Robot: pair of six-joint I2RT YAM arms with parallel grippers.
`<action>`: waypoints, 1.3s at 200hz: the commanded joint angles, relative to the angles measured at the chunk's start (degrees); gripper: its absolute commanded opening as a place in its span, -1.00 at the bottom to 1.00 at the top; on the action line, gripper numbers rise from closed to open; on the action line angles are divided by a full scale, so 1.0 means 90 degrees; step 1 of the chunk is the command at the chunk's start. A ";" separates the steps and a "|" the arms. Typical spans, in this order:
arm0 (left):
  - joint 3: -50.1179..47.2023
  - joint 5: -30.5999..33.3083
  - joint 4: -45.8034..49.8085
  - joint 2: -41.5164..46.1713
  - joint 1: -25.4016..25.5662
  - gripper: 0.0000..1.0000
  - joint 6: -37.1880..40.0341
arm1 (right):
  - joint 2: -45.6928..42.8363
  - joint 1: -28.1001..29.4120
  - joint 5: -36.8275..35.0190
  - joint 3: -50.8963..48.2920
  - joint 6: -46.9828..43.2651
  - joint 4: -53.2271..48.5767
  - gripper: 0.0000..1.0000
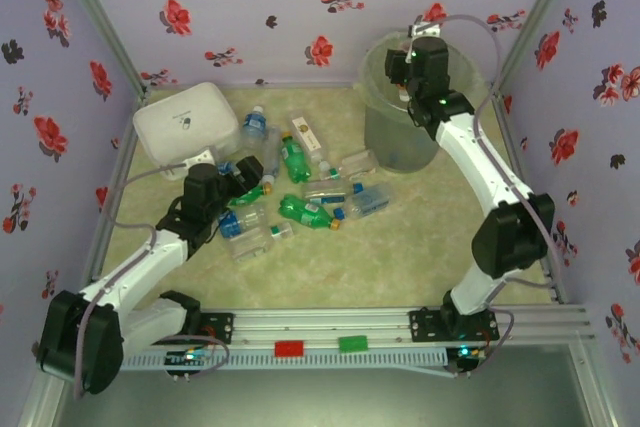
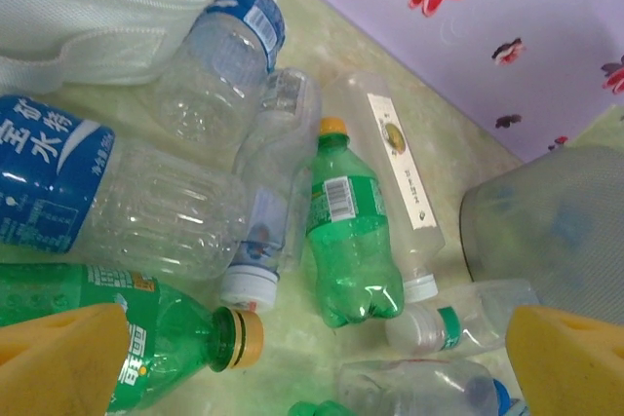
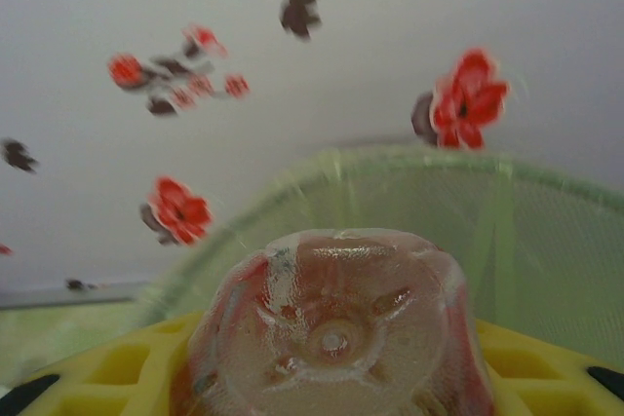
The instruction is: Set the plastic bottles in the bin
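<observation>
I will lower my right gripper a little inside the bin's rim next and let go of the clear reddish bottle there, because the bin's opening is just below the gripper.
Several plastic bottles, clear and green, lie scattered mid-table. My left gripper hovers open over the pile's left side, yellow fingers spread wide with nothing between them. Below it lie a green bottle with a yellow cap, another green bottle and a clear one with a blue label. The bin, a tall translucent grey-green basket, stands at the back right. My right gripper hangs above the bin's rim, shut on a clear reddish bottle whose base faces the camera.
A white rounded box sits at the back left, touching the pile. Flowered walls close in the back and both sides. A metal rail with the arm bases runs along the near edge.
</observation>
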State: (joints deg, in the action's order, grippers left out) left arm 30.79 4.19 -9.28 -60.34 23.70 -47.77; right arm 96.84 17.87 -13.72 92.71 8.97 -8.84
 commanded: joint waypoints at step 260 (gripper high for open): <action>0.0712 0.0017 0.1615 0.0216 -0.0763 1.00 0.0802 | -0.1895 0.1230 0.0881 -0.0947 0.0053 -0.1110 0.99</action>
State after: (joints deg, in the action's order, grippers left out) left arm 36.29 4.93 6.11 -59.11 17.17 -41.58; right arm 81.32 25.34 -6.22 87.94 11.05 -14.90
